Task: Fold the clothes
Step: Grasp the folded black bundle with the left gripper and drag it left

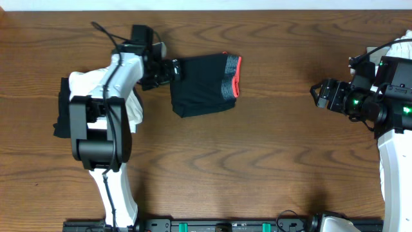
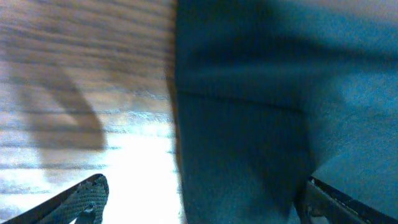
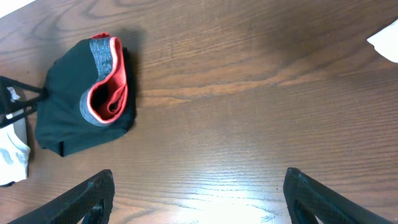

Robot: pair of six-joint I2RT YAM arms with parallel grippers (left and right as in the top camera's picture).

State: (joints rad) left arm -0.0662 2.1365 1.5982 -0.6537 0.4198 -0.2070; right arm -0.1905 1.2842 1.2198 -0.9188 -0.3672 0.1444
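My left gripper will ease sideways onto the trousers' edge opposite the waistband, just right in the overhead view, and close.
The black trousers (image 1: 203,87) lie folded into a compact bundle at the back centre-left of the table, the grey-and-red waistband (image 1: 233,77) on their right side. My left gripper (image 1: 172,69) is at the bundle's left edge. In the left wrist view its fingers (image 2: 87,196) stand wide apart, and the dark fabric (image 2: 267,112) lies loose under the right half of the gap, with bare wood on the left. My right gripper (image 1: 318,95) hovers open over bare wood far to the right. From its wrist the trousers (image 3: 84,99) show far off, above its spread fingers (image 3: 87,196).
A white garment (image 1: 133,106) and another black one (image 1: 61,109) lie under the left arm at the table's left side. A white scrap (image 3: 385,40) shows at the right wrist view's upper right edge. Brown wood (image 1: 270,142) stretches between the arms.
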